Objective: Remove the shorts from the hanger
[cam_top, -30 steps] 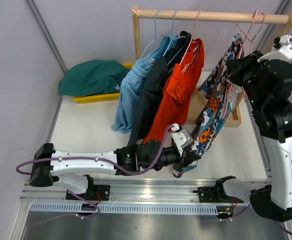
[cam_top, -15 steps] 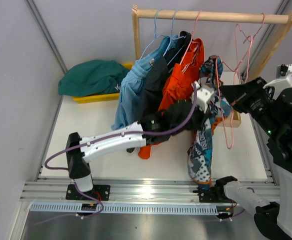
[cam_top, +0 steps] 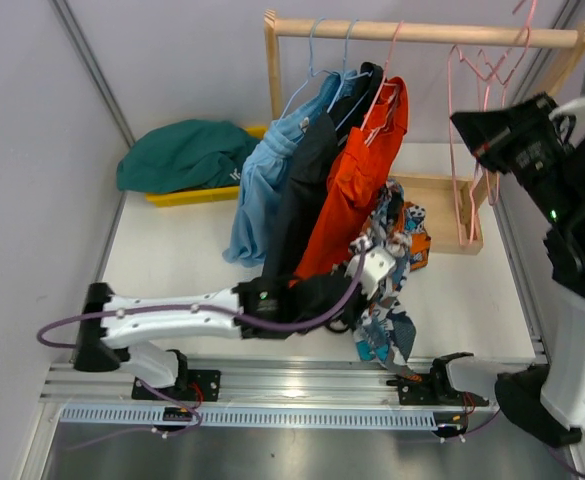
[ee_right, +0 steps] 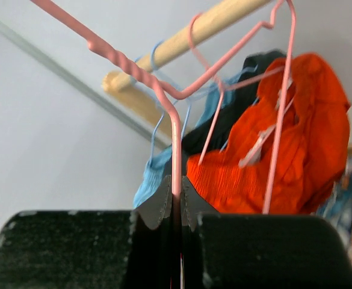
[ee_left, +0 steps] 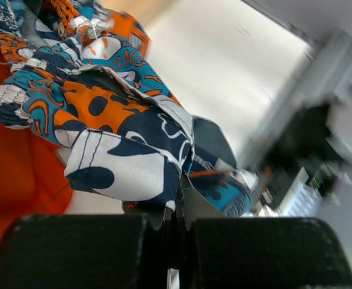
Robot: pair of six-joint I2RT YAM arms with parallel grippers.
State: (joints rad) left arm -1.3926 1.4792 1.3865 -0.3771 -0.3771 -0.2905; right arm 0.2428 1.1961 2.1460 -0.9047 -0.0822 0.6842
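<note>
Next, my right gripper moves outward and down, hooks the bare pink hanger [cam_top: 452, 95] over the bar's empty part [cam_top: 479, 34] and releases, since that part lies outward of it.
The multicolour patterned shorts [cam_top: 390, 262] are off their hanger and hang crumpled in the air, with one end pinched in my shut left gripper [cam_top: 370, 288]. In the left wrist view the fabric [ee_left: 121, 138] runs into the closed jaws of the left gripper [ee_left: 179, 211]. My right gripper [cam_top: 462, 125] is shut on a bare pink hanger [cam_top: 452, 95] and holds it up by the wooden rail [cam_top: 422, 33]. The right wrist view shows the hanger wire [ee_right: 176, 144] clamped in the right gripper [ee_right: 177, 192]. The orange [cam_top: 357, 180], black [cam_top: 307, 190] and light blue [cam_top: 262, 180] shorts hang on the rail. The dark green shorts [cam_top: 182, 152] lie at the back left.
The dark green pair rests on a yellow tray [cam_top: 207, 194]. The rack's wooden base [cam_top: 452, 215] stands on the table at the right, behind the patterned shorts. A second pink hanger [cam_top: 492, 70] hangs near the rail's right end.
My left gripper pulled the patterned shorts off the pink hanger and down toward the table's front. My right gripper lifted the now bare hanger up toward the rail.
</note>
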